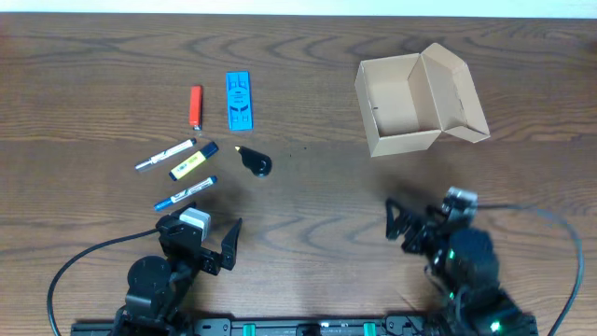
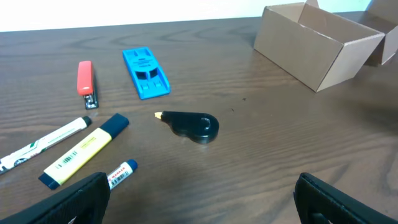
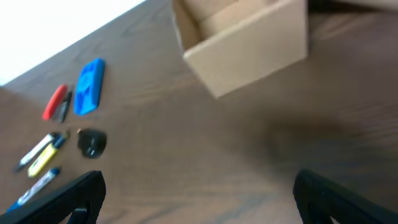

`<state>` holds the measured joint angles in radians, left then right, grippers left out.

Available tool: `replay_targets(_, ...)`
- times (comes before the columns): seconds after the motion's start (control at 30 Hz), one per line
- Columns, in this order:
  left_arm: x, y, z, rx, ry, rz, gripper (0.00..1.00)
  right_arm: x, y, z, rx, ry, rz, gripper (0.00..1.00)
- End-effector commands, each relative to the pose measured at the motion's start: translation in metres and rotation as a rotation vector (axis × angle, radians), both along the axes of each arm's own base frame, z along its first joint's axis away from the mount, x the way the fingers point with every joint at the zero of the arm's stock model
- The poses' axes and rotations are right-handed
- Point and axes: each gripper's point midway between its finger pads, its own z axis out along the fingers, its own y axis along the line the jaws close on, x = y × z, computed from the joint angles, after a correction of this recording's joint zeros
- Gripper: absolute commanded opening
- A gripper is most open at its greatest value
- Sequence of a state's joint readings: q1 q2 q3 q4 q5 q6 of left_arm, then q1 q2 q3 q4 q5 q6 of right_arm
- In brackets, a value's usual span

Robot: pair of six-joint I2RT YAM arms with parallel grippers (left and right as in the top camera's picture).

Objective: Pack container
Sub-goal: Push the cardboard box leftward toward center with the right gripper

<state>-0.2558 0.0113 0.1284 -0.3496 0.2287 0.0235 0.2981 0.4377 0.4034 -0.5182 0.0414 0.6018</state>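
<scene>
Next, my right gripper moves outward and then down onto the rim of the container's near side (image 1: 409, 134) (image 3: 249, 26), turning its fingers astride it, as that thin rim stands uncovered.
The tan cardboard container (image 1: 410, 98) stands open and empty at the back right, its flap lid up on the right; it also shows in the left wrist view (image 2: 323, 40) and the right wrist view (image 3: 249, 37). On the left lie a red stapler (image 1: 195, 106), a blue flat piece (image 1: 240, 100), a black correction-tape dispenser (image 1: 256, 161), a white marker (image 1: 166, 154), a yellow highlighter (image 1: 192, 162) and a blue-capped marker (image 1: 185, 193). My left gripper (image 1: 201, 245) is open and empty at the front left. My right gripper (image 1: 410, 231) is open and empty at the front right.
Dark wooden table (image 1: 317, 187). A black cable (image 1: 560, 233) loops at the front right and another at the front left (image 1: 75, 271). The table's far edge meets a white wall.
</scene>
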Motion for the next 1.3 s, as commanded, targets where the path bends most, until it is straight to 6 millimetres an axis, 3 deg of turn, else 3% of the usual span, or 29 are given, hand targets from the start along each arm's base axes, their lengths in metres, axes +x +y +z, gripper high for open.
replay_targets(0.0,0.001,0.002,-0.009,0.01,0.014,0.005,0.95,0.021,-0.012,0.018,-0.073,0.055,-0.039,0.99)
replay_targets(0.27,0.001,0.002,-0.009,0.01,0.014,0.005,0.96,0.08,-0.019,0.018,0.005,0.315,-0.21,0.99)
replay_targets(0.53,0.0,0.001,-0.009,0.01,0.014,0.005,0.95,0.133,-0.014,0.0,0.039,0.538,-0.322,0.99)
replay_targets(0.73,0.0,0.001,-0.009,0.01,0.014,0.005,0.95,0.152,-0.007,-0.029,0.077,0.669,-0.371,0.99)
replay_targets(0.97,0.0,0.001,-0.009,0.01,0.014,0.005,0.95,0.155,-0.019,-0.065,0.075,0.761,-0.419,0.97)
replay_targets(1.0,0.0,0.001,-0.009,0.01,0.014,0.005,0.95,0.156,-0.019,-0.068,0.08,0.768,-0.42,0.88)
replay_targets(1.1,0.0,0.001,-0.009,0.01,0.014,0.005,0.95,0.157,-0.019,-0.076,0.094,0.786,-0.418,0.23)
replay_targets(1.13,0.0,0.001,-0.009,0.01,0.014,0.005,0.95,0.157,-0.019,-0.077,0.093,0.788,-0.418,0.09)
replay_targets(1.17,0.001,0.002,-0.009,0.01,0.014,0.005,0.95,0.157,-0.02,-0.077,0.088,0.787,-0.413,0.01)
replay_targets(1.27,0.0,0.001,-0.009,0.01,0.014,0.005,0.95,0.16,-0.017,-0.07,0.055,0.766,-0.359,0.01)
